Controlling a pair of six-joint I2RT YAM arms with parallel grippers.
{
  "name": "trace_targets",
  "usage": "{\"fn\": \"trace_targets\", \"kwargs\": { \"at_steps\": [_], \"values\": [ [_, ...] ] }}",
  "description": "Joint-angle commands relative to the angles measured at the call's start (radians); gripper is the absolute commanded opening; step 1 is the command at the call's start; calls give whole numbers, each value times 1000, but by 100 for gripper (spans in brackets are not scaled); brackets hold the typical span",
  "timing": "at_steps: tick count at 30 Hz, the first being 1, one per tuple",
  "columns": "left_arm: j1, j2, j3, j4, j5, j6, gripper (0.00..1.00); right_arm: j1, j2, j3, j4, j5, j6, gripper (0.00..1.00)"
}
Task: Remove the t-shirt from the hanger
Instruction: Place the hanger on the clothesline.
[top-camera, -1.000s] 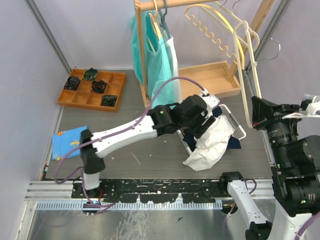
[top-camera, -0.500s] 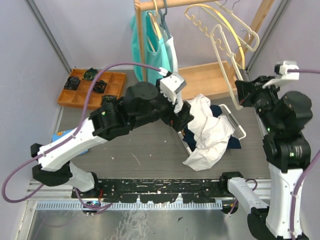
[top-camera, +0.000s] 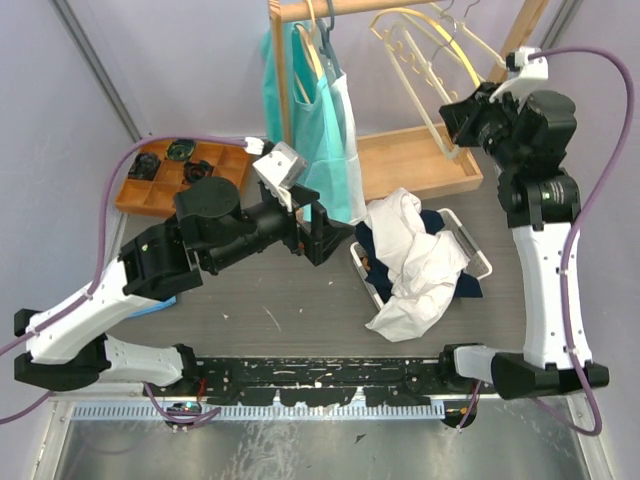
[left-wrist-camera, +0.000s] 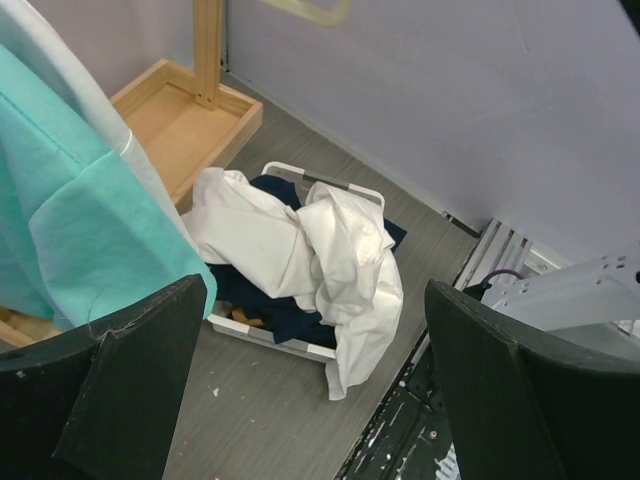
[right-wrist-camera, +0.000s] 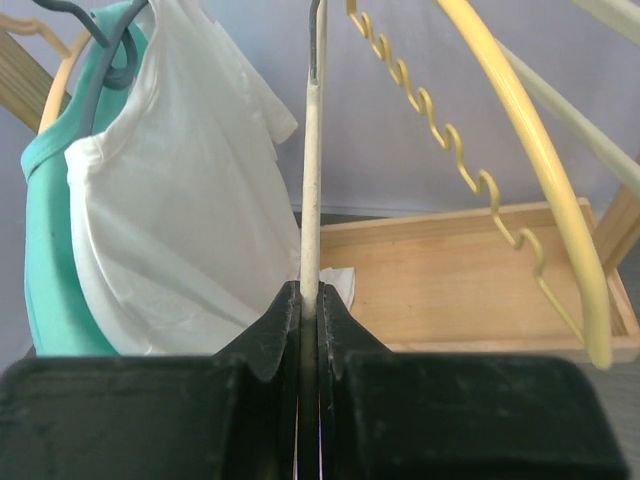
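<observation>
I will next move my right gripper outward to the rack's wooden bar to let go of the empty hanger (right-wrist-camera: 311, 180), since the t-shirt (top-camera: 415, 262) is in the basket.
The white t-shirt (top-camera: 415, 262) lies crumpled in the white wire basket (top-camera: 478, 252), one end spilling over the near rim onto the table; no hanger is in it. It also fills the middle of the left wrist view (left-wrist-camera: 300, 240). My left gripper (top-camera: 325, 228) hangs open and empty to the left of the basket, apart from the cloth (left-wrist-camera: 320, 400). My right gripper (top-camera: 452, 112) is raised at the clothes rack, shut on the thin cream rod of a bare hanger (right-wrist-camera: 311, 180), pinched between its fingertips (right-wrist-camera: 309, 295).
A wooden rack (top-camera: 283, 90) holds a teal garment (top-camera: 315, 120) and a white one (right-wrist-camera: 170, 230) on hangers, plus bare yellow hangers (right-wrist-camera: 530, 170). Its wooden base tray (top-camera: 420, 160) lies behind the basket. Dark blue cloth (left-wrist-camera: 270, 310) lies under the t-shirt. An orange compartment tray (top-camera: 185, 178) sits far left.
My left gripper opened, let go of the white t-shirt and drew back to the left. My right arm swung the bare hanger across to the rack.
</observation>
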Motion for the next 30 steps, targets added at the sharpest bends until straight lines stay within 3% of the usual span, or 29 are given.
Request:
{"fn": "trace_targets", "kwargs": {
  "at_steps": [1, 25, 27, 30],
  "values": [
    [-2, -54, -26, 59, -22, -13, 98, -3, 65, 106, 169, -77, 17, 1],
    [-1, -109, -42, 42, -133, -1, 98, -1, 319, 192, 361, -136, 79, 1],
    [-2, -103, -39, 47, -135, 2, 98, 0, 314, 182, 360, -130, 84, 6],
    [-2, -90, -25, 48, -137, 10, 98, 1, 290, 161, 358, -109, 82, 27]
  ]
}}
